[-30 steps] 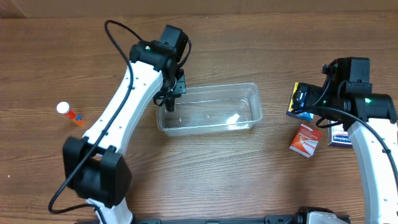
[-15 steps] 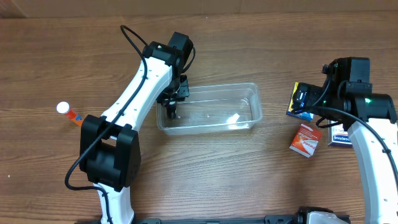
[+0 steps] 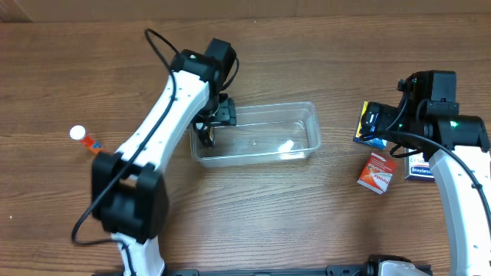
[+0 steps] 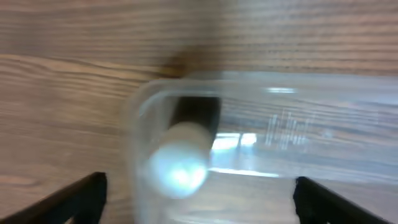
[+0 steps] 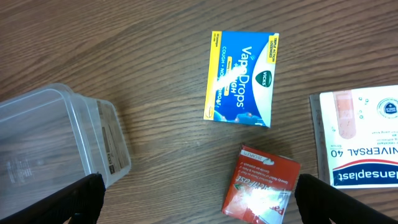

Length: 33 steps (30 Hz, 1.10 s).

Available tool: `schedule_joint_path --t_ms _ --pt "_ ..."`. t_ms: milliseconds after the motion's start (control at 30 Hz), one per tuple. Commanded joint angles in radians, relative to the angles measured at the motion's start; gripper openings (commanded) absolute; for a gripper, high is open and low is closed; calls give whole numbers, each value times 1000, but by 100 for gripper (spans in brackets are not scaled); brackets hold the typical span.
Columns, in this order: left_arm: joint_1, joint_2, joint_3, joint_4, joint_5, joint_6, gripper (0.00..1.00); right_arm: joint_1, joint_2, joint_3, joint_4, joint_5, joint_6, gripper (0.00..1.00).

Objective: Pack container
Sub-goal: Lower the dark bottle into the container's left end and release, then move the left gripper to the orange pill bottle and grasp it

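Observation:
My left gripper will next go up and then come down, to the left in the overhead view, around the orange bottle still outside the container (image 3: 261, 136).
The container (image 3: 261, 136) is a clear plastic tub in the middle of the table. A small dark bottle with a white cap (image 4: 181, 163) stands blurred inside the container's (image 4: 298, 124) left end. My left gripper (image 3: 214, 123) hovers right over that end, and in the left wrist view the left gripper (image 4: 199, 208) is open, its fingers wide apart on either side of the bottle and clear of it. My right gripper (image 5: 202, 202) is open and empty above the table, with the red box (image 5: 261, 186) below it and the container's corner (image 5: 56, 137) to its left.
A blue VapoDrops box (image 5: 242, 78), the red box (image 3: 377, 170) and a white plasters box (image 5: 364, 137) lie at the right under the right arm. A small white-capped orange bottle (image 3: 83, 138) stands at the far left.
My left gripper has opened over the container's left end and let go of the dark bottle, which now stands inside. The left arm shifted slightly. The right arm has not moved.

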Motion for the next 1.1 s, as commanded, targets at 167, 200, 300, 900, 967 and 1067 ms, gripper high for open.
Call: schedule_joint_path --t_ms 167,200,300,900,967,1067 --pt "283 -460 58 -92 -87 -24 100 -2 -4 34 4 -2 5 100" --pt "361 -489 58 -106 -84 -19 100 -2 -4 34 5 -2 5 100" --pt "501 -508 58 -125 -55 25 100 -2 -4 34 7 -3 5 100" --pt "779 -34 36 -76 -3 145 100 -2 -4 34 3 -3 5 100" --pt "779 20 36 -76 -2 145 100 -2 -4 34 3 -3 5 100" --pt "779 85 36 -69 -3 145 100 -2 -4 34 3 -2 5 100"
